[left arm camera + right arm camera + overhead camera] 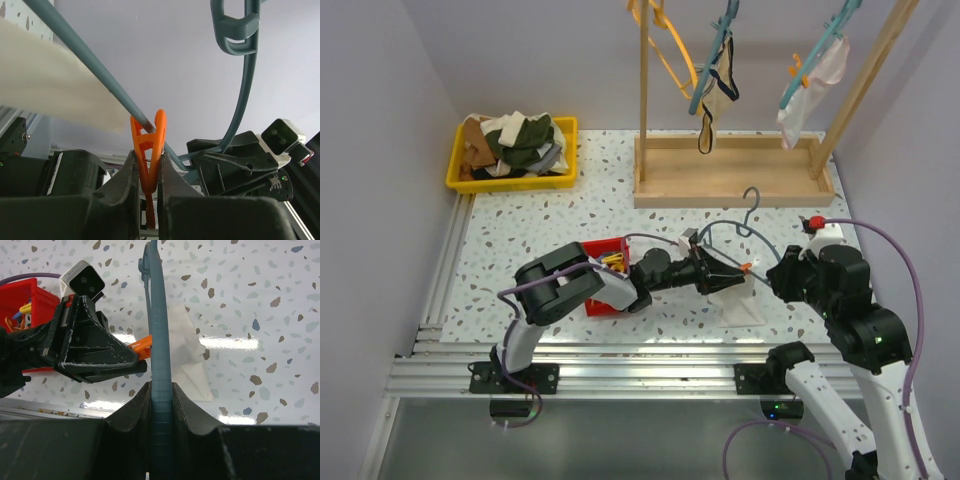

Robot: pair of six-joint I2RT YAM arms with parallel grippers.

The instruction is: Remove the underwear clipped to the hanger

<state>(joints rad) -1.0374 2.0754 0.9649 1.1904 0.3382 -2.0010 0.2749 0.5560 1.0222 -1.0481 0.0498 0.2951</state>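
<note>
The red bin (611, 263) already holds clips. My left gripper should next pull the orange clip off the hanger bar, carry it over that bin and tilt downward.
A grey-blue hanger (752, 205) hangs low over the table front. My right gripper (782, 272) is shut on its bar, which runs upright between the jaws in the right wrist view (160, 340). My left gripper (740, 270) is shut on an orange clip (747, 267) that sits on the hanger bar (90, 65). The clip (150, 145) is squeezed between the jaws. White underwear (735, 305) drops from the hanger onto the table. It also shows in the right wrist view (190, 355) and as a cream blur in the left wrist view (45, 90).
A red bin (605, 275) holding clips stands under the left arm. A yellow bin (453, 170) of clothes is at the back left. A wooden rack (730, 185) at the back carries more hangers with underwear (715, 85).
</note>
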